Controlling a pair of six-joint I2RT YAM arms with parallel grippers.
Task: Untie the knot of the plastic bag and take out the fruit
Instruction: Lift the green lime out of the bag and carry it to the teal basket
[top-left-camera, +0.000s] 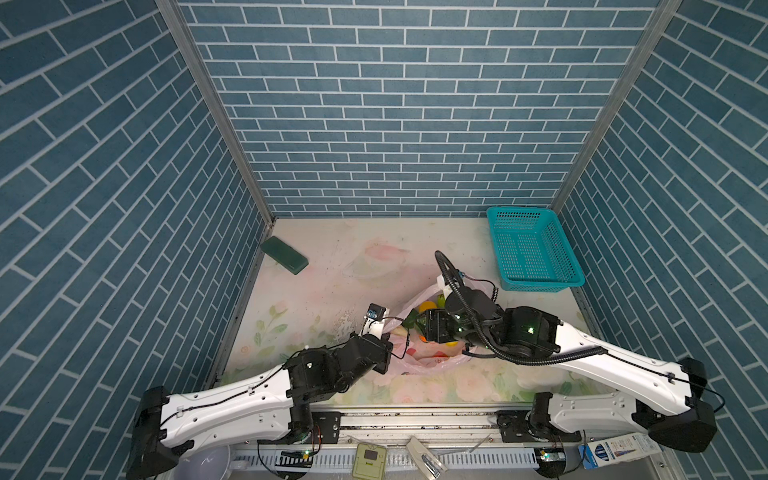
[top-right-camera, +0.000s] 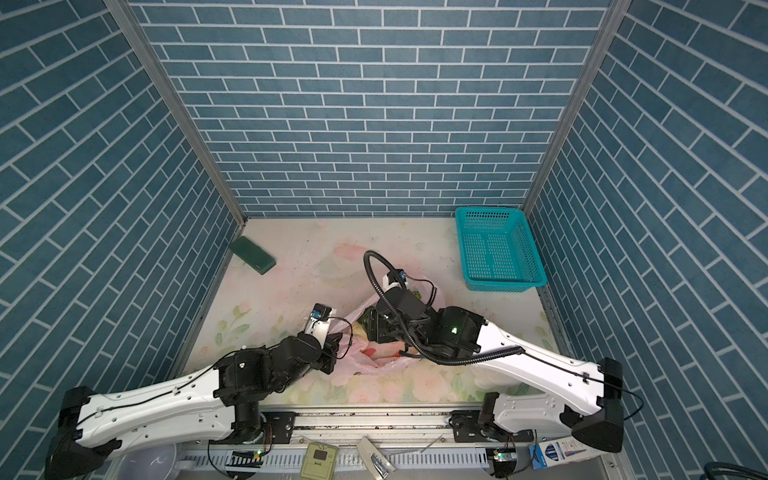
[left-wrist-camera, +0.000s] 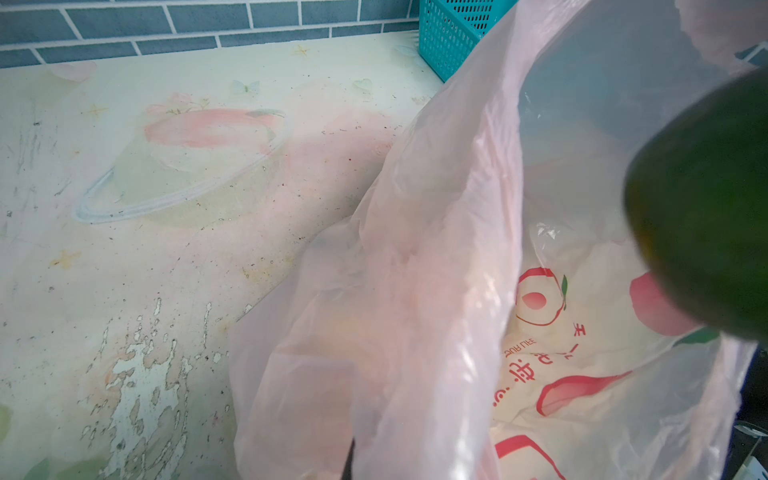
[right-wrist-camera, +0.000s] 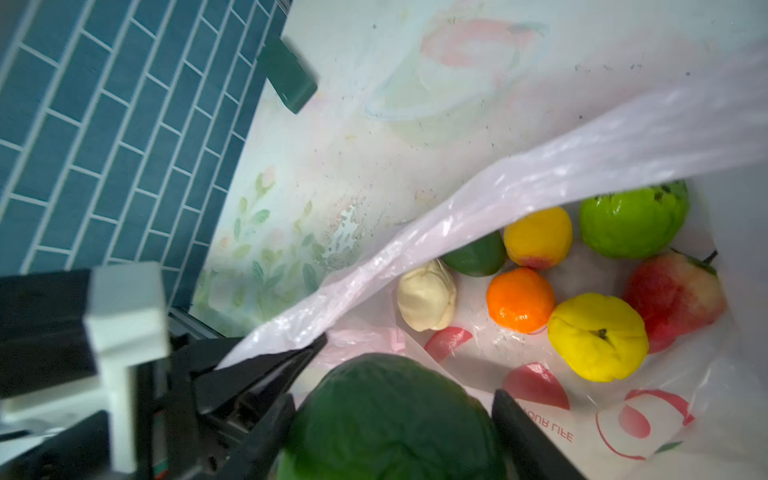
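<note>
My right gripper lifts the fruit above the bag (top-left-camera: 419, 362) next, carries it outward and down inside the empty teal mesh basket (top-left-camera: 532, 254), then lets go of it.
The pink plastic bag (top-left-camera: 419, 362) (top-right-camera: 365, 362) lies mid-table with its mouth open; no knot shows. My left gripper (top-left-camera: 388, 356) (right-wrist-camera: 307, 349) is shut on the bag's near rim (left-wrist-camera: 415, 291) and holds it up; the plastic hides the jaws in the left wrist view. My right gripper (right-wrist-camera: 392, 419) (top-left-camera: 417, 324) hangs over the bag's mouth, shut on a dark green fruit (right-wrist-camera: 386, 386) (left-wrist-camera: 706, 208). Inside the bag lie several more fruits: orange (right-wrist-camera: 519, 299), yellow (right-wrist-camera: 598, 336), light green (right-wrist-camera: 631, 220), cream (right-wrist-camera: 426, 295) and red (right-wrist-camera: 673, 299).
A teal mesh basket (top-left-camera: 534, 249) (top-right-camera: 496, 249) (left-wrist-camera: 453, 33) stands at the back right, just beyond the bag. By the left wall at the back lies a dark green block (top-left-camera: 284, 254) (top-right-camera: 252, 254) (right-wrist-camera: 289, 79). Brick walls close three sides.
</note>
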